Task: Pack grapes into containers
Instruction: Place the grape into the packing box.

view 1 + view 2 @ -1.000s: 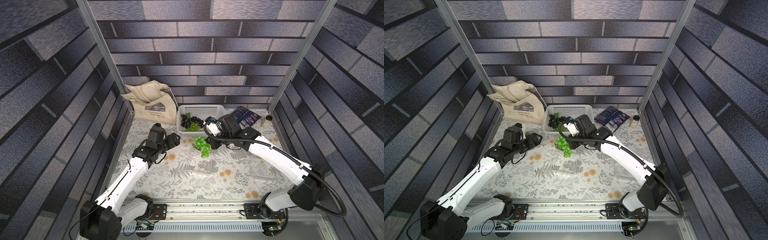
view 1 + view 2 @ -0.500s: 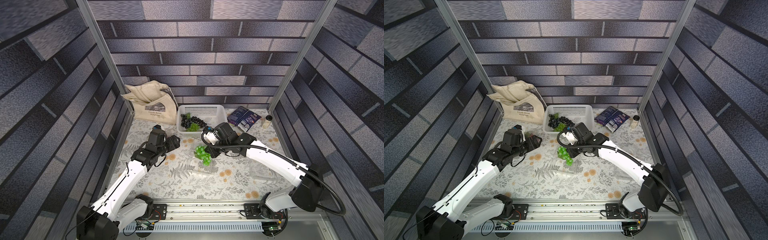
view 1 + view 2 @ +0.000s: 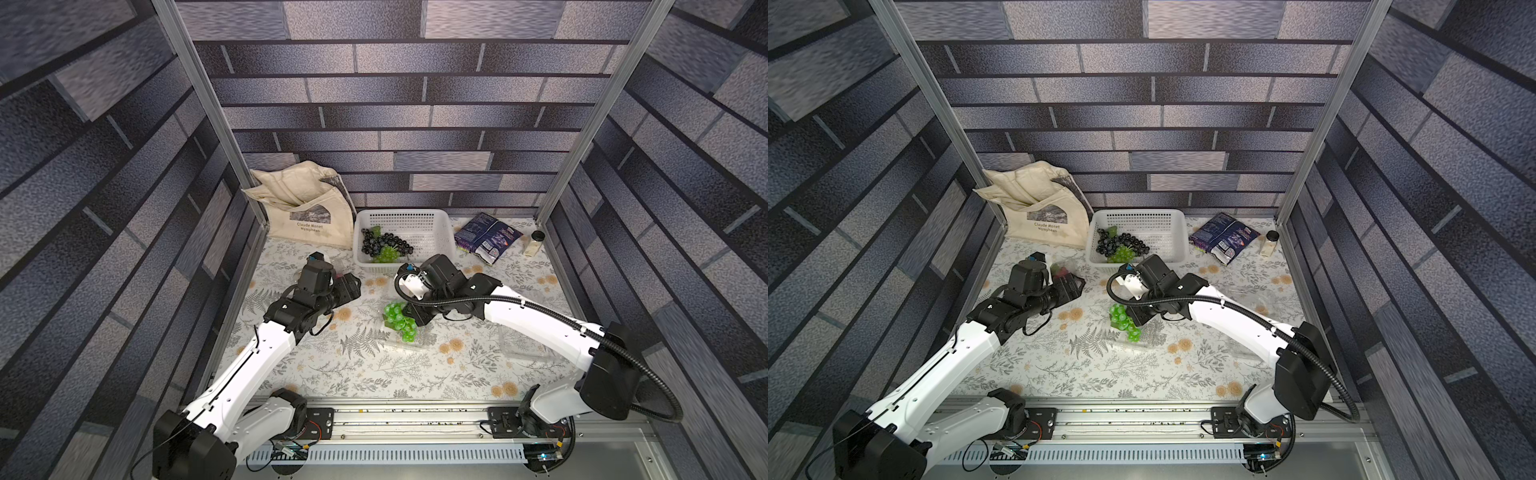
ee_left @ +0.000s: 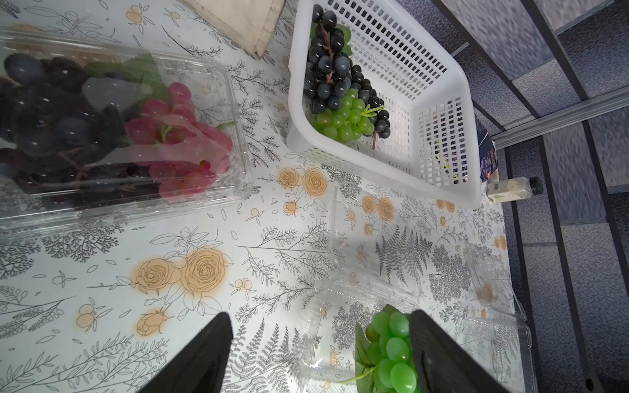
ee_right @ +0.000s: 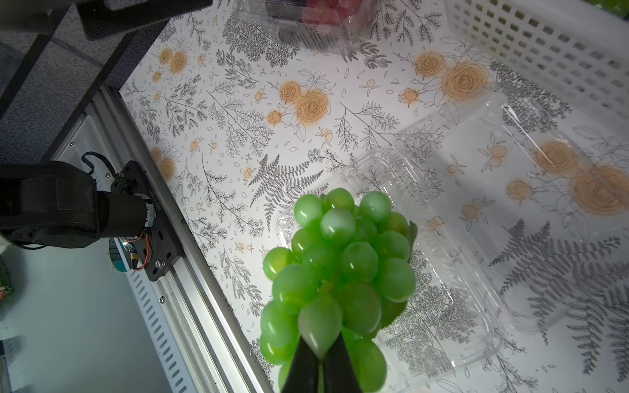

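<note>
My right gripper holds the green grapes [image 5: 340,258] above the open, empty tray, so next it will move down until they sit on the tray's bottom and then let them go.
My right gripper [image 5: 321,354] is shut on a bunch of bright green grapes [image 5: 340,258], held at its top. The bunch [image 3: 400,321] hangs over the tray of an open clear container [image 5: 442,306] at mid-table, whose lid [image 5: 510,190] lies flat beside it. My left gripper [image 4: 320,316] stands open and holds nothing, just left of that container [image 4: 323,340]. A shut container [image 4: 235,163] at the left holds dark grapes [image 4: 51,119] and red grapes [image 4: 177,143]. Another clear container [image 3: 523,343] lies partly under the right arm.
A white perforated basket [image 3: 432,220] at the back holds a dark bunch [image 3: 384,243] and a green bunch [image 3: 385,254]. A cloth tote bag [image 3: 307,208] leans at the back left. A snack bag [image 3: 486,237] and a small bottle [image 3: 534,243] lie back right.
My right gripper has carried the green bunch from beside the basket toward the front, down over the open container. The left arm has barely moved.
</note>
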`<control>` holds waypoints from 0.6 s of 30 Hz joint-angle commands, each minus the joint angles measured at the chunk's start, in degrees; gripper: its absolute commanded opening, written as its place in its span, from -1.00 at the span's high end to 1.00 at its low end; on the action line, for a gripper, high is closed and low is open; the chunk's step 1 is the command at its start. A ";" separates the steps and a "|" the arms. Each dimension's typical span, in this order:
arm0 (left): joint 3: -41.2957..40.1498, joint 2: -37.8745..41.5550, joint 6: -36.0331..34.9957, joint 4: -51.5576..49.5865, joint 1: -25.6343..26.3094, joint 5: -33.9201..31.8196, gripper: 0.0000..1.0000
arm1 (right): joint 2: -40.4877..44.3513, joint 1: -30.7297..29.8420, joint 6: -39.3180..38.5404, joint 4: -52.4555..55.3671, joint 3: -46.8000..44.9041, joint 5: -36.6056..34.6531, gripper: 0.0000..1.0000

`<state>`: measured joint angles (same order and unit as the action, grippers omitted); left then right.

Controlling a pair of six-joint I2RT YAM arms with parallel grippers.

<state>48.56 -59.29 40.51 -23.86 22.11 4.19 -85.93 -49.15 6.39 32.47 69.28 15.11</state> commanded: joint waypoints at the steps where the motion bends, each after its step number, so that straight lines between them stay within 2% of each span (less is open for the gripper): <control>1: -0.96 1.54 0.17 -1.26 0.35 -1.07 -0.68 | -1.12 -0.94 0.72 -2.73 -1.06 1.41 1.00; 8: -1.36 1.85 0.25 -1.29 0.30 -1.06 -0.68 | -3.18 -1.13 1.38 -5.45 -4.33 -0.27 1.00; 18: -1.62 2.07 0.05 -1.39 0.35 -1.33 -0.69 | -4.82 -1.13 0.46 -4.08 -5.64 -4.83 0.99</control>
<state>47.59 -58.28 40.51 -24.36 22.15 4.01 -90.85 -49.89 6.98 29.08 64.10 11.70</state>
